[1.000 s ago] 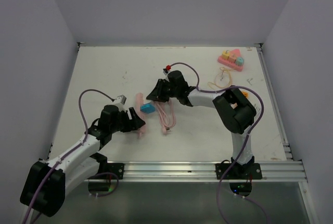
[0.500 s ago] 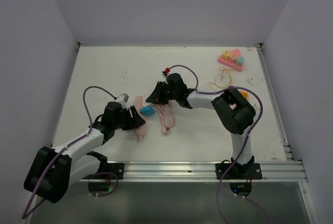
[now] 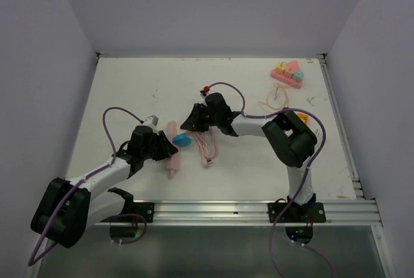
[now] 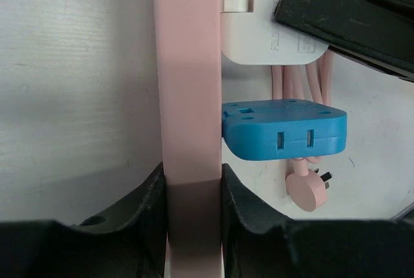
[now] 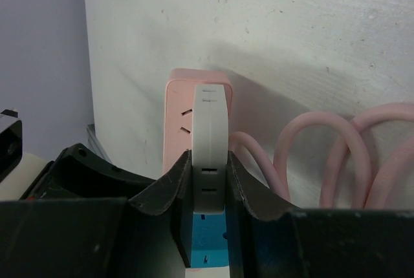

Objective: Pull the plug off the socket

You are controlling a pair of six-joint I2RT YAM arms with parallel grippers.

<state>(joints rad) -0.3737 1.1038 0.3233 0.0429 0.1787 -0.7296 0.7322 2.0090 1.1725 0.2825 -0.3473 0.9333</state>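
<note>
The white plug (image 4: pixel 265 29) still sits against the power strip, so my right gripper should next pull away past the coiled cable and down, and release it on the tabletop.
A pink power strip (image 3: pixel 172 137) lies on the table left of centre. My left gripper (image 3: pixel 169 153) is shut on its middle; in the left wrist view the strip (image 4: pixel 189 84) runs up from between the jaws (image 4: pixel 191 176). A white plug (image 4: pixel 265 29) sits flush against the strip's right face. My right gripper (image 3: pixel 193 121) is shut on this white plug (image 5: pixel 210 139), its tips (image 5: pixel 210 161) on both flat sides. A blue plug (image 4: pixel 282 129) also sits against the strip, nearer my left gripper, and it shows in the top view too (image 3: pixel 182 139).
The strip's coiled pink cable (image 3: pixel 207 145) and its pink wall plug (image 4: pixel 306 189) lie right of the strip. A pink toy block set (image 3: pixel 288 74) and a yellow rubber band (image 3: pixel 275 99) sit at the back right. An orange item (image 3: pixel 303 116) lies beside the right arm.
The left arm has drawn in, but its gripper has barely moved. The right gripper has moved slightly left and nearer with the white plug. The left gripper has closed on the strip; the right stays shut.
</note>
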